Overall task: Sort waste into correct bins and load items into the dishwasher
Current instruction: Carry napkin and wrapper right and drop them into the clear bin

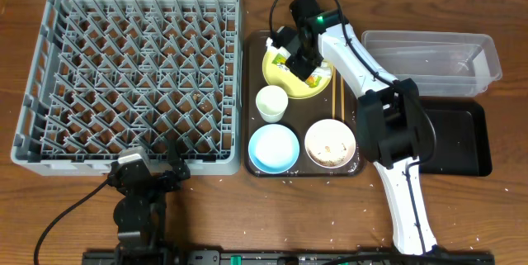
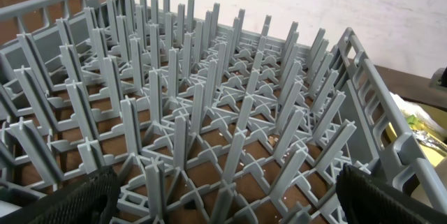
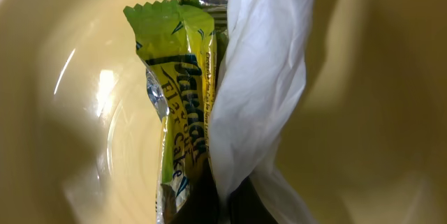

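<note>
My right gripper is holding the wrapper (image 1: 313, 75). Next it will go up, move to its right in the overhead view until it is over the empty clear tub (image 1: 436, 60), and go down to let go inside.
My right gripper (image 1: 299, 54) is down over the yellow plate (image 1: 279, 68) on the brown tray. In the right wrist view its fingers (image 3: 227, 206) are shut on the green-and-yellow wrapper (image 3: 174, 91) and the white paper (image 3: 258, 77) together, with the plate (image 3: 56, 112) close behind them. The wrapper (image 1: 313, 75) also shows in the overhead view. The white cup (image 1: 271, 102), the blue bowl (image 1: 273, 148), the white bowl (image 1: 331, 143) with rice scraps and the chopsticks (image 1: 339, 104) lie on the tray. My left gripper (image 1: 157, 174) is open at the grey rack's (image 1: 132, 79) front edge.
The clear tub (image 1: 429, 63) stands at the back right and the black tray (image 1: 458, 141) lies in front of it. The brown tray (image 1: 252, 92) lies right beside the rack. The left wrist view shows the rack's pegs (image 2: 209, 112) between my open fingers (image 2: 223, 196).
</note>
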